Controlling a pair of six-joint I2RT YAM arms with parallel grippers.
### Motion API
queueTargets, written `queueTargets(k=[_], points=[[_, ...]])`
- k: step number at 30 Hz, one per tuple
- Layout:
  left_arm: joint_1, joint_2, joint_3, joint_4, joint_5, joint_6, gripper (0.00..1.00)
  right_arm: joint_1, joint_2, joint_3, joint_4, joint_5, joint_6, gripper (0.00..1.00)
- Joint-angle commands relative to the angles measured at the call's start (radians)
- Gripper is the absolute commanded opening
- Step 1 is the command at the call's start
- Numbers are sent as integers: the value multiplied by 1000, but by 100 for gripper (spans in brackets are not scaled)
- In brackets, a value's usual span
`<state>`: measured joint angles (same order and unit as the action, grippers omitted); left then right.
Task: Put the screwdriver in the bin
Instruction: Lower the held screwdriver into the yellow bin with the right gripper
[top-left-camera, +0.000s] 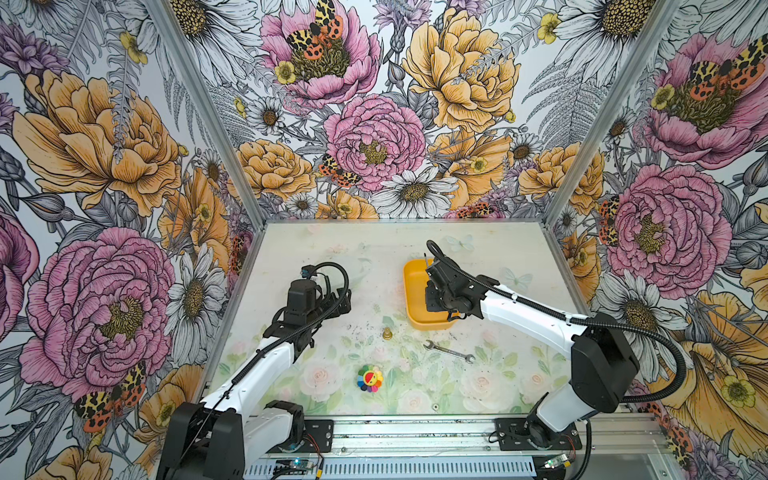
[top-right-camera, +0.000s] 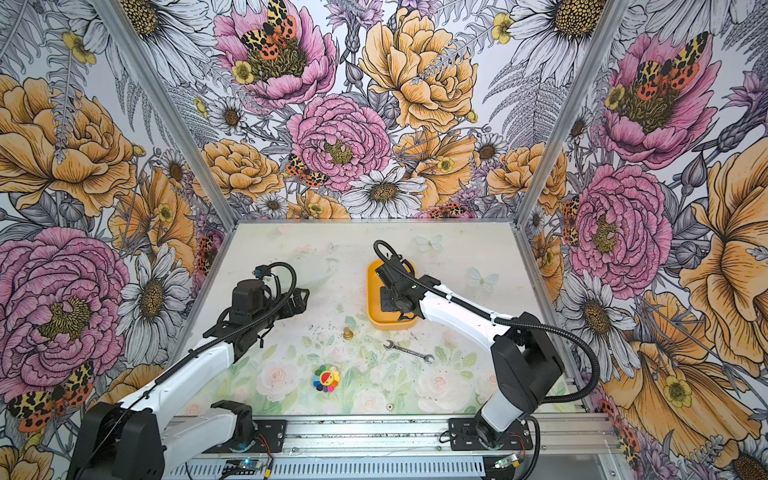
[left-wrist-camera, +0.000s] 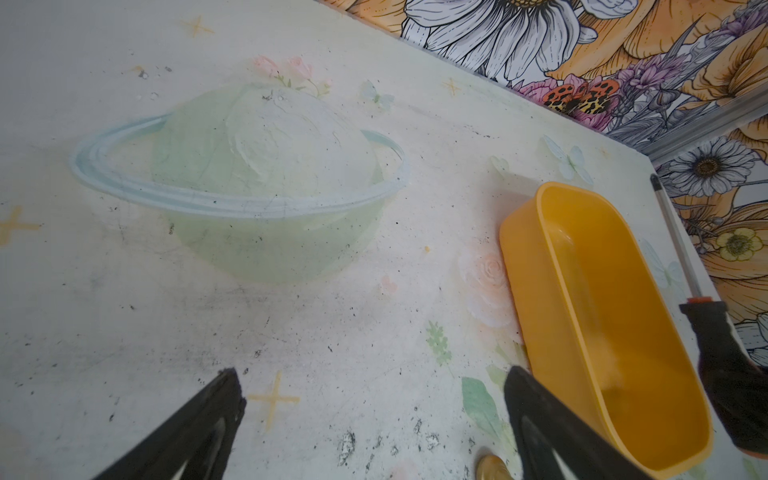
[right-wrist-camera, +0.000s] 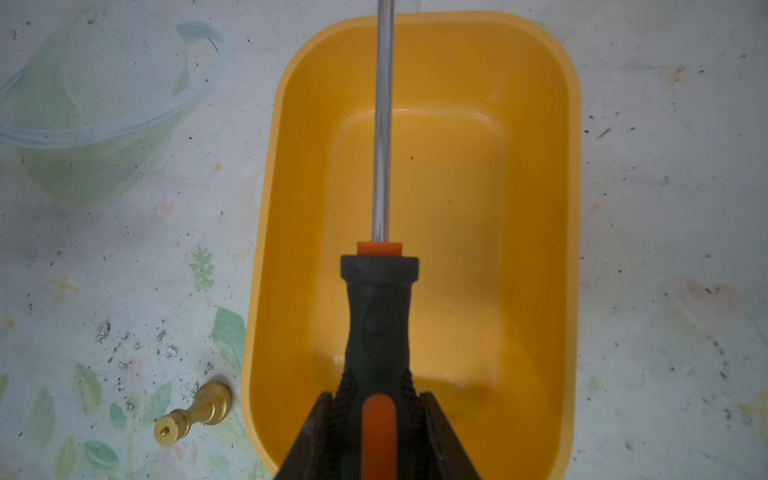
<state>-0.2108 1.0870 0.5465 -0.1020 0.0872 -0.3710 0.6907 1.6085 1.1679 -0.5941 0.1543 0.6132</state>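
Note:
The empty bottom of the yellow-orange bin is below my right gripper, so my right gripper will lower the screwdriver's handle between the bin's sides and let it go there.
My right gripper (right-wrist-camera: 376, 397) is shut on the black-and-orange handle of the screwdriver (right-wrist-camera: 378, 316). The silver shaft (right-wrist-camera: 383, 124) points straight out over the inside of the yellow-orange bin (right-wrist-camera: 573, 208), which holds nothing. In both top views the right gripper (top-left-camera: 432, 278) (top-right-camera: 384, 276) hovers above the bin (top-left-camera: 413, 291) (top-right-camera: 374, 299) at the table's middle right. The left wrist view shows the screwdriver (left-wrist-camera: 675, 241) raised beyond the bin (left-wrist-camera: 540, 257). My left gripper (left-wrist-camera: 374, 374) (top-left-camera: 343, 299) stands open with nothing between its fingers, left of the bin.
A silver wrench (top-left-camera: 449, 351) lies in front of the bin. A small brass fitting (top-left-camera: 387, 333) (right-wrist-camera: 195, 417) sits by the bin's near left corner. A rainbow flower toy (top-left-camera: 370, 378) rests toward the front. Flowered walls enclose three sides.

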Motion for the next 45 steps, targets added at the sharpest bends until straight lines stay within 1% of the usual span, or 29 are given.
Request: queueTargets(k=[1, 22, 39, 40, 41, 43, 45], points=[[-9, -6, -3, 1, 0, 1, 99, 5, 31, 28, 14, 19, 16, 0], [-10, -34, 12, -31, -9, 7, 99, -8, 180, 55, 16, -6, 30, 0], [-10, -79, 18, -65, -28, 14, 99, -17, 220, 62, 15, -21, 39, 0], [-10, -84, 17, -65, -30, 14, 99, -17, 218, 61, 14, -22, 38, 2], [-9, -88, 14, -65, -32, 16, 99, -17, 216, 59, 14, -25, 40, 6], [-9, -91, 11, -65, -36, 21, 99, -17, 211, 54, 14, -27, 42, 19], [-10, -95, 9, -69, -38, 24, 99, -17, 209, 53, 14, -25, 43, 27]])
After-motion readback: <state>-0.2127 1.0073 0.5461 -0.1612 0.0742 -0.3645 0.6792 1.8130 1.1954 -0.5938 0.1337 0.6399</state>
